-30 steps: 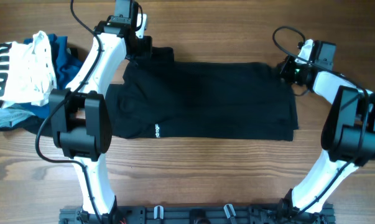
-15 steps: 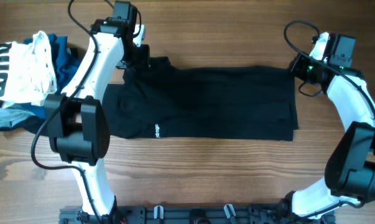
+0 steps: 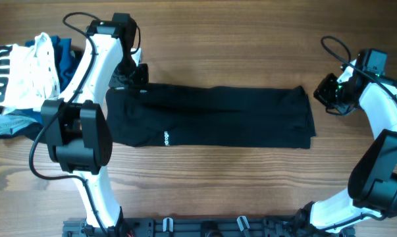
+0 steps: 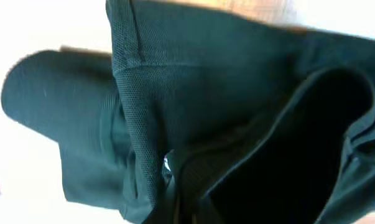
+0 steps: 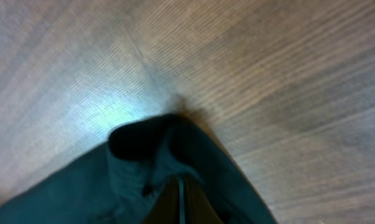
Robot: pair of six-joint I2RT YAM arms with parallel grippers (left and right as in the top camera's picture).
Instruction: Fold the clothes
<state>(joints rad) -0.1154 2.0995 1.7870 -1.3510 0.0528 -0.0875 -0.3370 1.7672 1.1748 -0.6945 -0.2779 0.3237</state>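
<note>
I will lower my left gripper's fingers back onto the garment's end by the clothes pile and release the raised fold, because that end is below and back.
A black garment (image 3: 211, 118) lies spread lengthwise across the middle of the wooden table, with a small white label near its front left. My left gripper (image 3: 137, 76) is at the garment's far left corner and is shut on its edge. The left wrist view shows bunched black fabric (image 4: 206, 81) filling the frame around the jaws (image 4: 181, 205). My right gripper (image 3: 331, 97) is just past the garment's far right corner. In the right wrist view its fingers (image 5: 181, 199) are shut on nothing, with the dark cloth (image 5: 63, 199) and bare wood beyond them.
A pile of other clothes sits at the left edge: a white piece with black stripes (image 3: 20, 72), a blue one (image 3: 68, 58) and a grey-blue one (image 3: 7, 124). The arm bases and a rail (image 3: 205, 227) run along the front edge.
Both grippers have moved toward the front of the table with the garment's far edge. The right one also moved outward to the right. The garment now looks narrower and more stretched.
</note>
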